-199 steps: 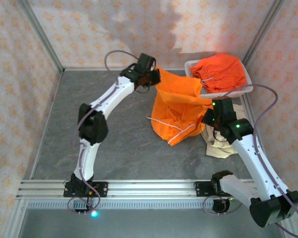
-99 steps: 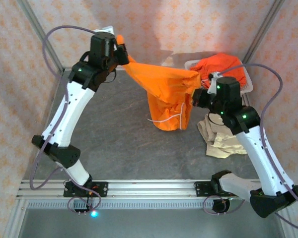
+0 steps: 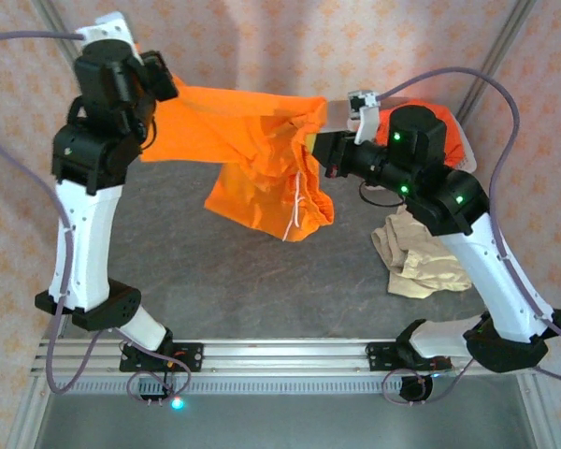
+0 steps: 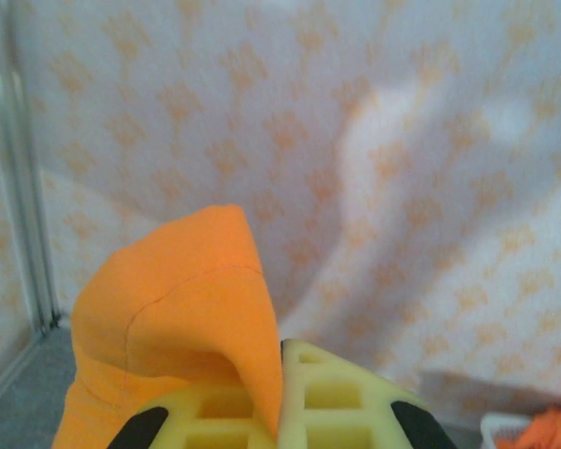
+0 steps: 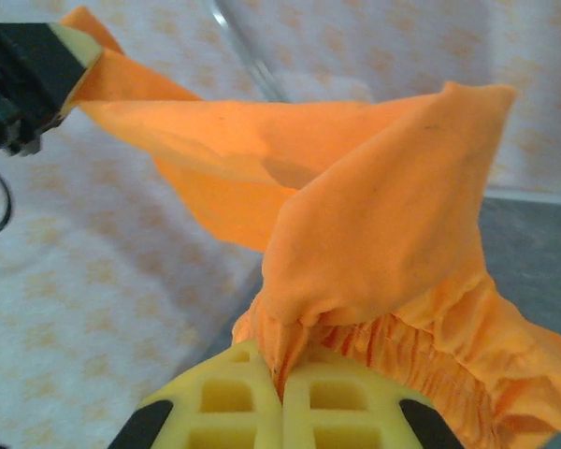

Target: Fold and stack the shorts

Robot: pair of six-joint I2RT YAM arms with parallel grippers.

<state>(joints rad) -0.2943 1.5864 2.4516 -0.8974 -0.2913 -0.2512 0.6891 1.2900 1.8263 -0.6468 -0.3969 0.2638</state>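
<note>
My right gripper should move down to the tabletop beside the white basket and release the gathered waistband there, because the orange shorts are still hanging in the air.
One pair of orange shorts (image 3: pixel 252 159) hangs stretched in the air between my two grippers, its legs and white drawstring dangling above the table. My left gripper (image 3: pixel 164 82) is raised high at the far left, shut on one corner of the orange cloth (image 4: pixel 178 327). My right gripper (image 3: pixel 323 150) is shut on the gathered waistband (image 5: pixel 383 281) at the other end. Pale beige shorts (image 3: pixel 419 257) lie crumpled on the table under the right arm. A second pair of orange shorts (image 3: pixel 456 142) peeks out behind the right arm.
The white basket's rim (image 4: pixel 494 426) shows low at the right of the left wrist view. Patterned walls close in the grey table (image 3: pixel 215 281) at the back and sides. An aluminium rail (image 3: pixel 280 355) with both arm bases runs along the near edge.
Both arms have risen and moved apart, lifting the orange shorts off the table and pulling them out wide. The left arm swung up and to the left.
</note>
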